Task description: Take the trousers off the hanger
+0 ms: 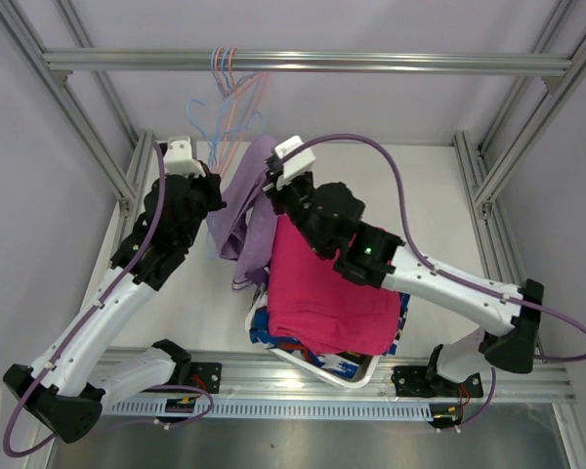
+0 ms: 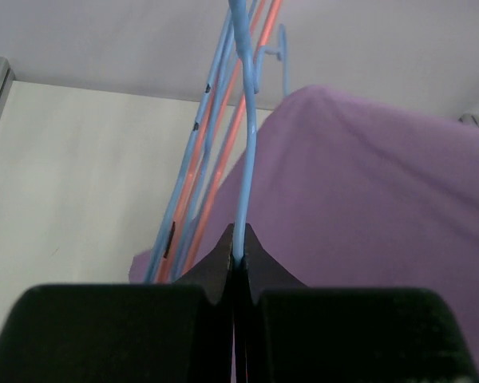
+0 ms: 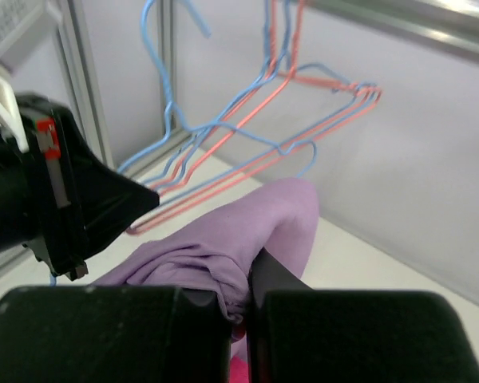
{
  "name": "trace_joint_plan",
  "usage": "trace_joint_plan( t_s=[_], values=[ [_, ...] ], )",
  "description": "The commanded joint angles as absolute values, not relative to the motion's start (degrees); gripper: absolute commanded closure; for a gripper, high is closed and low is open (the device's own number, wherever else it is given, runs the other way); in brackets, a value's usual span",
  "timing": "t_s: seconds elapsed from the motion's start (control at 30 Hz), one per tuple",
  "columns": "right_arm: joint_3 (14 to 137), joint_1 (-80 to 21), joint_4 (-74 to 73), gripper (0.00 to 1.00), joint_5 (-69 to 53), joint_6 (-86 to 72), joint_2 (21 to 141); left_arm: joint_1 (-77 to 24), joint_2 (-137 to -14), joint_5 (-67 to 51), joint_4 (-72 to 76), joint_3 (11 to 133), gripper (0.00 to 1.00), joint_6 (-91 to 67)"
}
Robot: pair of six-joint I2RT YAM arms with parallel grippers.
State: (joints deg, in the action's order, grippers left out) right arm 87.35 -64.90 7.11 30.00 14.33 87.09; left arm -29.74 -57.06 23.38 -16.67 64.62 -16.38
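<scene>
The right gripper moves to the right in the top view, then down over the pink trousers [image 1: 322,293], and releases the lilac trousers next, since my left gripper holds the hanger.
The lilac trousers [image 1: 246,210] hang draped between my two grippers, over a blue wire hanger [image 2: 245,159]. My left gripper [image 1: 213,188] is shut on the blue hanger's wire [image 2: 239,239], with lilac cloth [image 2: 367,207] to its right. My right gripper [image 1: 273,188] is shut on a fold of the lilac trousers [image 3: 223,239]. Bright pink trousers [image 1: 322,293] lie on top of a pile in a white basket [image 1: 356,374], with blue-white patterned cloth [image 1: 273,337] under them. Other garments are hidden.
Several blue and pink wire hangers [image 1: 225,88] hang from the aluminium rail [image 1: 371,63] at the back; they also show in the right wrist view [image 3: 255,136]. Frame posts [image 1: 127,186] stand at both sides. My left gripper's body [image 3: 56,191] is close on the right wrist view's left.
</scene>
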Motion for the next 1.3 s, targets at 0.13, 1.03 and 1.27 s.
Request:
trace_joint_plan(
  t_s=[0.13,1.03,1.27],
  values=[
    [87.98,-65.39,10.02,1.00,33.31,16.87,77.17,-29.18,-57.66,24.87,-13.89,65.83,1.00,-14.94],
    [93.60,-65.83,-7.81,1.00,38.93,17.75,60.74,-29.18,-60.73,24.26,-14.59,66.36,1.00,-14.94],
    [96.50,-65.83,-13.35,1.00,41.92,19.16,55.99,-29.18,-61.00,23.73,-14.85,66.62,0.99,-15.03]
  ],
)
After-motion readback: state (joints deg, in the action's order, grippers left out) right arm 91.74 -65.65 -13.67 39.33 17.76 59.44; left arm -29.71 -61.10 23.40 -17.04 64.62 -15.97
